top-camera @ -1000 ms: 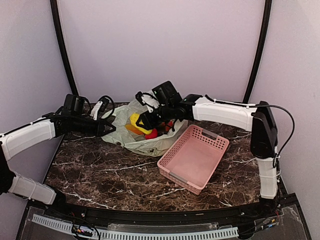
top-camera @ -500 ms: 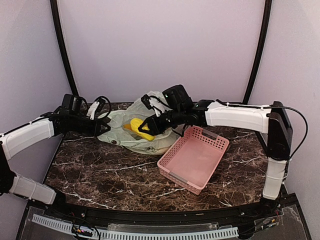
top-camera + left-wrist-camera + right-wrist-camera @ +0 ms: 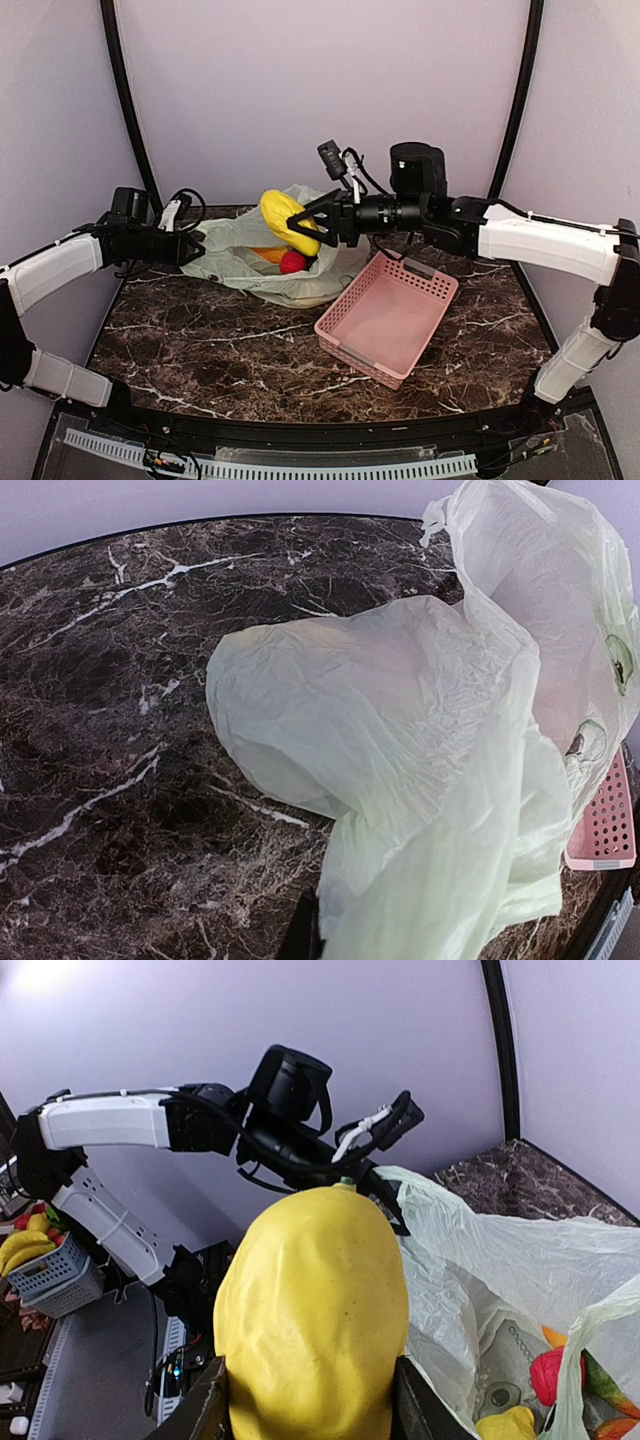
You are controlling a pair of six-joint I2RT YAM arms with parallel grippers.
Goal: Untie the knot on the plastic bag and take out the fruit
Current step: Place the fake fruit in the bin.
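Observation:
The pink basket's far end [image 3: 407, 293] is empty, so my right gripper should first swing away from the bag and tilt down, then lower the large yellow fruit there.
The pale green plastic bag [image 3: 240, 250] lies open at the back of the table; no knot shows. My right gripper [image 3: 308, 222] is shut on a large yellow fruit [image 3: 283, 216] and holds it in the air above the bag's mouth. In the right wrist view the yellow fruit [image 3: 310, 1300] sits between my two black fingers [image 3: 200, 1412]. A red fruit [image 3: 292, 262] and an orange-yellow piece [image 3: 266, 255] lie inside the bag. My left gripper [image 3: 196, 249] is shut on the bag's left edge. The bag [image 3: 400, 740] covers about half of the left wrist view, with bare table at its left.
A pink slotted basket [image 3: 436, 283] stands to the right of the bag, below my right arm; its corner shows in the left wrist view [image 3: 606, 825]. The table is dark marble [image 3: 200, 345]. More fruit shows in the bag in the right wrist view [image 3: 548, 1375].
My right gripper has lifted the yellow fruit up out of the bag and risen above it. My left gripper has pulled the bag's edge a little to the left.

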